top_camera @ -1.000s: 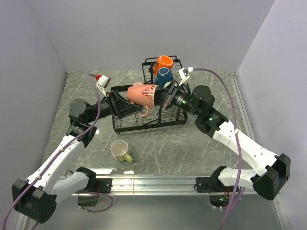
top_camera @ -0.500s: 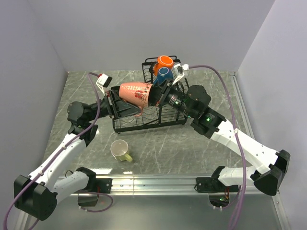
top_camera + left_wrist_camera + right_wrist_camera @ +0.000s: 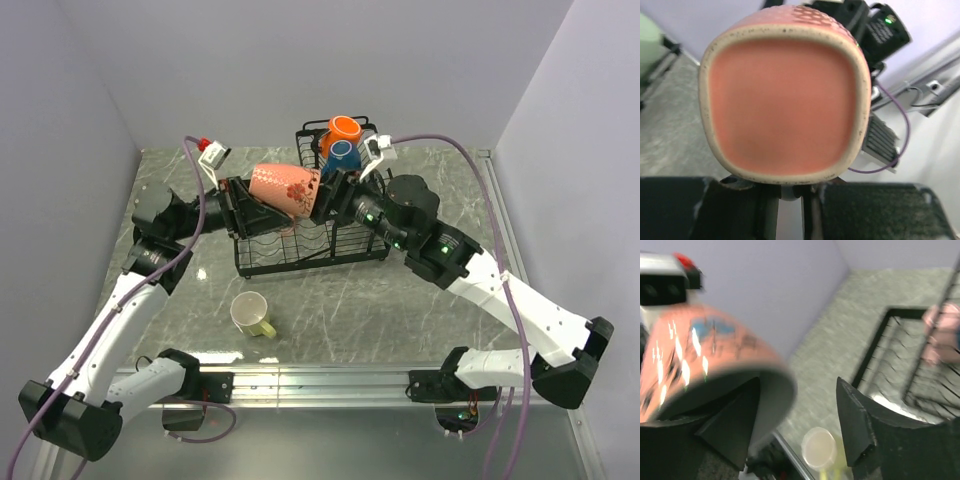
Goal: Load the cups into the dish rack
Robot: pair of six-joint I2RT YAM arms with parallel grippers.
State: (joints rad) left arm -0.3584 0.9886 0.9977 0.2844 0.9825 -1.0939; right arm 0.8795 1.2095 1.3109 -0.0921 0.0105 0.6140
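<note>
The pink cup hangs sideways above the dish rack's wires, so the robot's left gripper will next tilt downward and lower into the dish rack's lower basket to release it opening down.
A pink cup hangs on its side above the black wire dish rack, and my left gripper is shut on it from the left. In the left wrist view its base fills the frame above the closed jaws. My right gripper stands open at the cup's mouth. In the right wrist view one finger sits inside the rim of the pink cup and the other stays outside. An orange cup and a blue cup sit in the upper basket. A yellow cup lies on the table.
The yellow cup shows below between my right fingers, with the rack's edge to the right and a blurred pink shape inside it. A pale green shape sits at the left edge of the left wrist view. Grey walls close in behind and beside.
My right gripper has opened and let go of the pink cup's rim. My left gripper has shut on the cup and lifted it slightly up and to the left.
</note>
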